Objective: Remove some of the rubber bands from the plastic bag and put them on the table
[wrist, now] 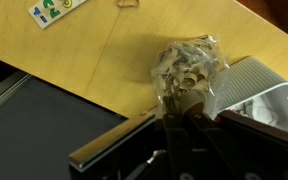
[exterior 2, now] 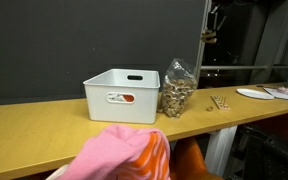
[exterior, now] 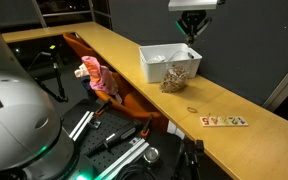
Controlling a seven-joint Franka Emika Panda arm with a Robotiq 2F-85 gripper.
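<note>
The gripper moves down away from the bag [exterior: 176, 78] next, toward the bare tabletop beside the loose band, to release the tan rubber bands, because that spot is clear.
The clear plastic bag [exterior: 176, 78] full of tan rubber bands stands on the wooden table beside a white bin; it also shows in an exterior view [exterior 2: 176, 88] and in the wrist view [wrist: 189, 62]. A loose rubber band [exterior: 192, 110] lies on the table in front of the bag, and it shows at the top edge of the wrist view [wrist: 127, 2]. My gripper [exterior: 191, 30] hangs high above the bin and bag. In the wrist view its fingers [wrist: 180, 122] are pressed together. I see tan rubber bands between them.
The white plastic bin [exterior: 154, 60] [exterior 2: 104, 85] stands next to the bag, and its rim shows in the wrist view [wrist: 249, 80]. A number card [exterior: 224, 121] [wrist: 52, 10] lies on the table [exterior: 104, 45]. A pink cloth [exterior: 94, 75] hangs below the table's edge.
</note>
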